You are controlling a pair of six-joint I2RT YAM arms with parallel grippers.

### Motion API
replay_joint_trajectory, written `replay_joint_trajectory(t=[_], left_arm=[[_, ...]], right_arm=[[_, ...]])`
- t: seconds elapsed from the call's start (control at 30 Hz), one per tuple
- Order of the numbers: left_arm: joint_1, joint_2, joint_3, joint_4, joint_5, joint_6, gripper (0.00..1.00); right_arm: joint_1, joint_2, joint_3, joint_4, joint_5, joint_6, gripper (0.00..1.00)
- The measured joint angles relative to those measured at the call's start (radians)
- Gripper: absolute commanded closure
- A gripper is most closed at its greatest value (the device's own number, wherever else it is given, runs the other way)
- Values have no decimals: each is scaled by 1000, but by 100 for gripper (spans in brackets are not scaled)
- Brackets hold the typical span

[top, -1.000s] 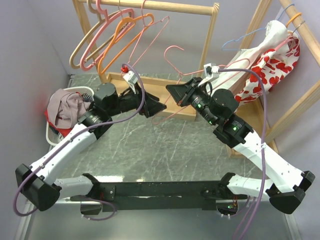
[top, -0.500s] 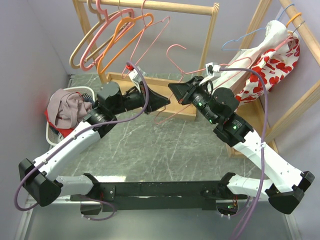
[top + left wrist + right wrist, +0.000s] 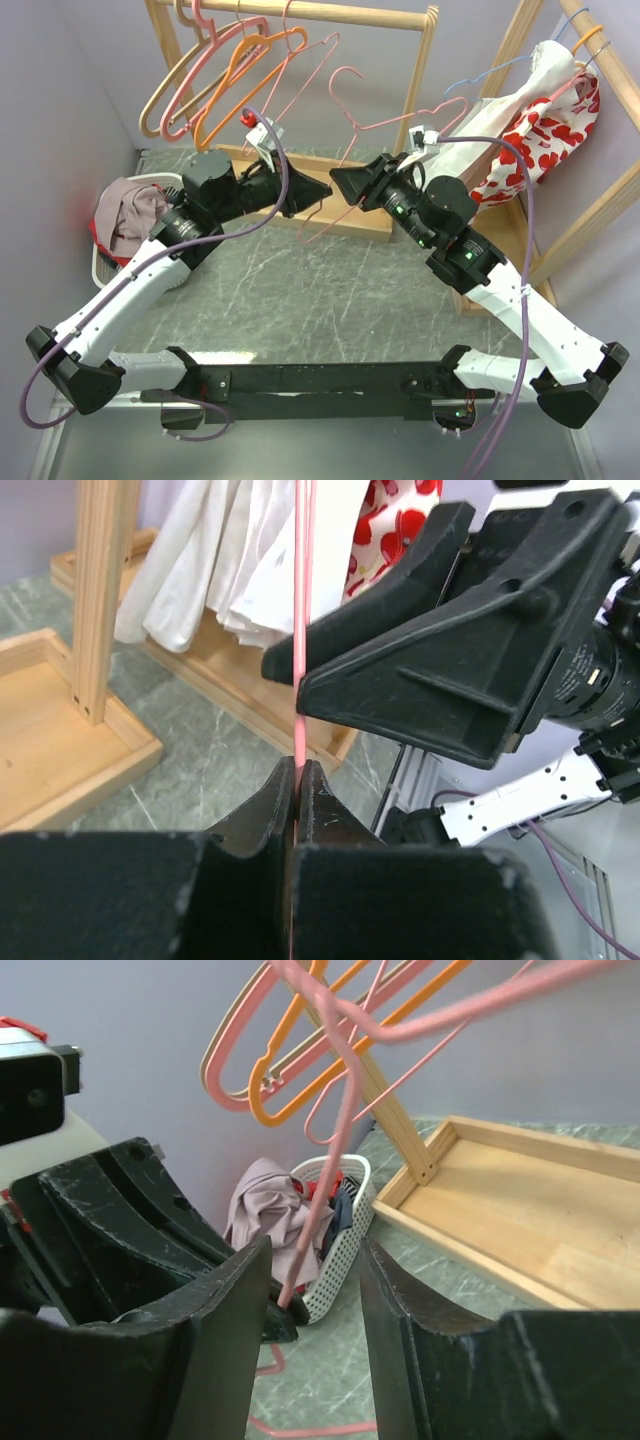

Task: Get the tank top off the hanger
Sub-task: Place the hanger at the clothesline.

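Observation:
The pink wire hanger is bare, so my left gripper should turn, carry its hook outward over the wooden bar beside the empty hangers, then release its wire.
A bare pink wire hanger (image 3: pixel 385 124) hangs in the air between my two arms, with no cloth on it. My left gripper (image 3: pixel 323 191) is shut on its thin pink wire (image 3: pixel 303 630), which runs up from between the closed jaws (image 3: pixel 297 770). My right gripper (image 3: pixel 338 182) faces the left one tip to tip and stands open (image 3: pixel 315 1250); the pink wire (image 3: pixel 330 1160) passes between its fingers without touching them. A white garment (image 3: pixel 500 115) and a red-hearts garment (image 3: pixel 545 140) hang on the right rack.
A white perforated basket (image 3: pixel 108 268) at the left holds a mauve garment (image 3: pixel 135 210) and other clothes. A wooden rail (image 3: pixel 330 12) at the back carries several empty pink, orange and tan hangers. Its wooden base tray (image 3: pixel 312 166) lies just behind both grippers.
My left gripper has shut on the pink hanger's wire. My right gripper has opened and let the hanger go. The hanger's hook end now sits higher.

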Motion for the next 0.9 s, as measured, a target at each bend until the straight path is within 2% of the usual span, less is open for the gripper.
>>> replay_joint_trajectory(t=[0.17,0.43,0.67,0.9], left_arm=[[-1,-1,0,-61,-10,-2,99],[-1,-19,94,-273,-65,21,99],[-1,-92,201,-473,-230,21,99],[-1,-83,274,-587,-372,25,99]], right_arm=[[0,0,-1,8,-9,0,32],[0,-37,-16,4,15,-11,27],[0,-98,-39,8,89,-21,26],[0,-153,-48,6,171,-47,25]])
